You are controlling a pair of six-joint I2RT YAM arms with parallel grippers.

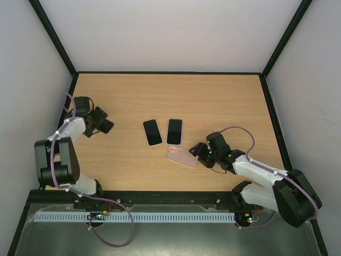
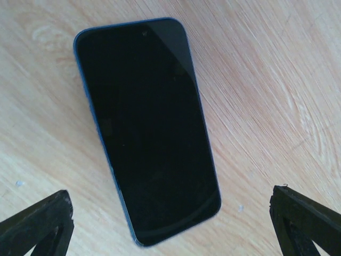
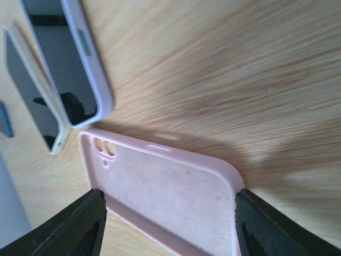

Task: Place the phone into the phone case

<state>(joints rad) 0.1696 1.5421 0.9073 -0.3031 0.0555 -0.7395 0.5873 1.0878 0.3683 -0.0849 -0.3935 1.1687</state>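
Note:
My left gripper lowers its open fingers over the phone's front-camera half next and closes across its long sides, as the blue-edged phone (image 2: 147, 132) lies flat below, between them.
A pink phone case (image 1: 180, 156) lies open side up on the wooden table, just below two dark phones. One phone has a pale lavender edge (image 1: 174, 131), the other a cream edge (image 1: 152, 132). My right gripper (image 1: 197, 154) is open and straddles the case's near end (image 3: 165, 197), one finger (image 3: 80, 226) on each side. A third phone with a blue edge (image 2: 146, 128) lies screen up at the far left. My left gripper (image 2: 170, 234) is open just above it, its fingers (image 2: 306, 224) well clear on both sides.
Black frame rails (image 1: 64, 58) and white walls border the table on the left, back and right. The two middle phones (image 3: 69, 58) lie close beyond the case's camera-hole end.

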